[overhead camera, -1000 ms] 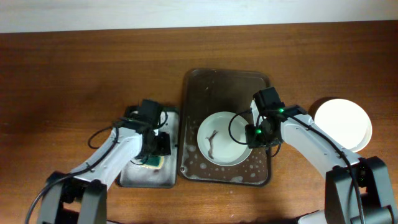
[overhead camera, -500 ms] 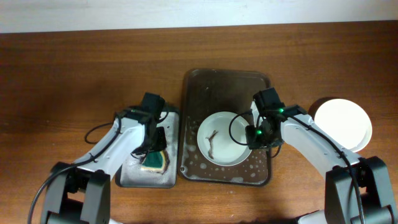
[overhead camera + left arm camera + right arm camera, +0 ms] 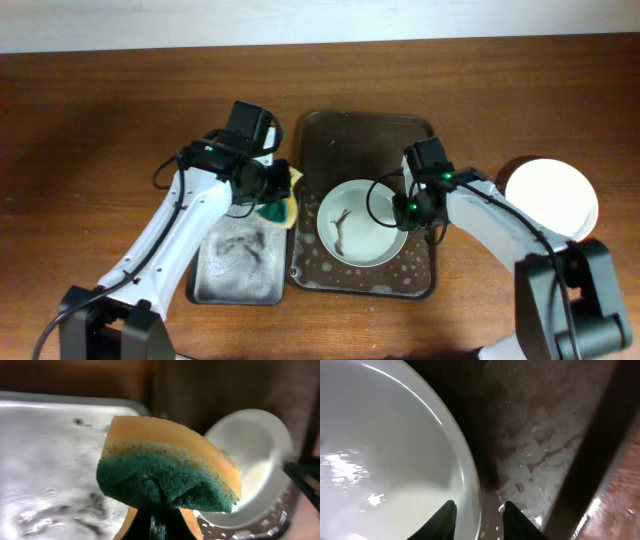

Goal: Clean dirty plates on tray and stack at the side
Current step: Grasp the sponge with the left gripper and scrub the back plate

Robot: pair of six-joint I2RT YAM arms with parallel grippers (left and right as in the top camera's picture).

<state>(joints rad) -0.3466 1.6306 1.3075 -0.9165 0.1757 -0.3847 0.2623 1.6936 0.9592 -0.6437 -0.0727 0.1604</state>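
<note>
I will next wipe the streaked plate with my left gripper. Then I will lower this gripper to the grey tray (image 3: 240, 258) and let go of the sponge (image 3: 282, 208), because the tray is below this gripper.
One white plate (image 3: 365, 240) with dark dirt streaks lies in the wet dark brown tray (image 3: 360, 130). My left gripper (image 3: 272, 196) is shut on a green and yellow sponge (image 3: 282, 208), held in the air over the seam between the grey tray and the brown tray. In the left wrist view the sponge (image 3: 170, 465) fills the middle above my left gripper (image 3: 159, 521), with the plate (image 3: 255, 445) behind it. My right gripper (image 3: 408, 212) stands astride the plate's right rim. In the right wrist view my right gripper (image 3: 480, 515) has one finger inside the plate (image 3: 380, 435) and one over the tray (image 3: 535, 435), with a gap beside the rim.
A grey metal tray (image 3: 235, 270) with soapy smears lies left of the brown tray. Another white plate (image 3: 550, 195) rests on the wooden table at the right. Foam dots the brown tray's front part.
My left gripper shut on the sponge, lifted it off the grey tray and carried it up and right toward the brown tray. The right jaws narrowed around the plate's rim.
</note>
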